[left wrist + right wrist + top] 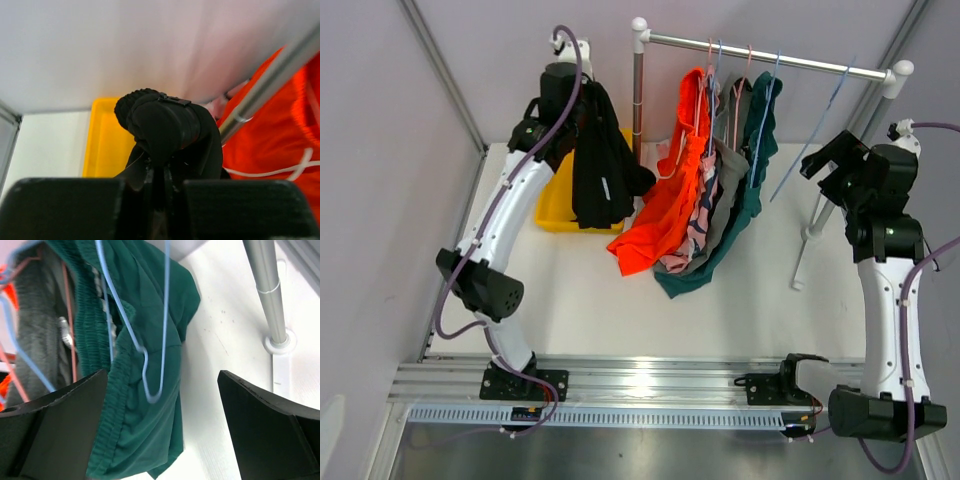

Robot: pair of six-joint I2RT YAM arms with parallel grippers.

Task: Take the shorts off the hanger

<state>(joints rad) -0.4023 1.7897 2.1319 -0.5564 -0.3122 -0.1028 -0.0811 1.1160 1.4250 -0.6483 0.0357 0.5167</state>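
Observation:
The teal shorts are hanging nearest, so next I should move my right gripper left in the top view, past the empty hanger [810, 140], onto their blue hanger wire.
Black shorts [601, 165] hang from my left gripper [585, 100] above the yellow bin [552, 207]. In the left wrist view the jaws [159, 185] pinch a bunched fold of the black shorts [165, 125]. On the rack's rail [770, 55], hangers carry orange shorts [665, 215], pink patterned shorts [692, 235], grey shorts [723, 195] and teal shorts [745, 185]. My right gripper [830, 165] is open to the right of them, near an empty blue hanger [810, 140]. In the right wrist view its jaws [162, 375] stand wide apart, with the teal shorts [145, 420] and a blue hanger [150, 385] beyond them.
The rack's left post [638, 95] stands beside the bin and shows in the left wrist view [270, 85]. Its right leg [810, 235] slants down near my right arm, and its foot [280, 345] rests on the white table. Grey walls close in at the left and back.

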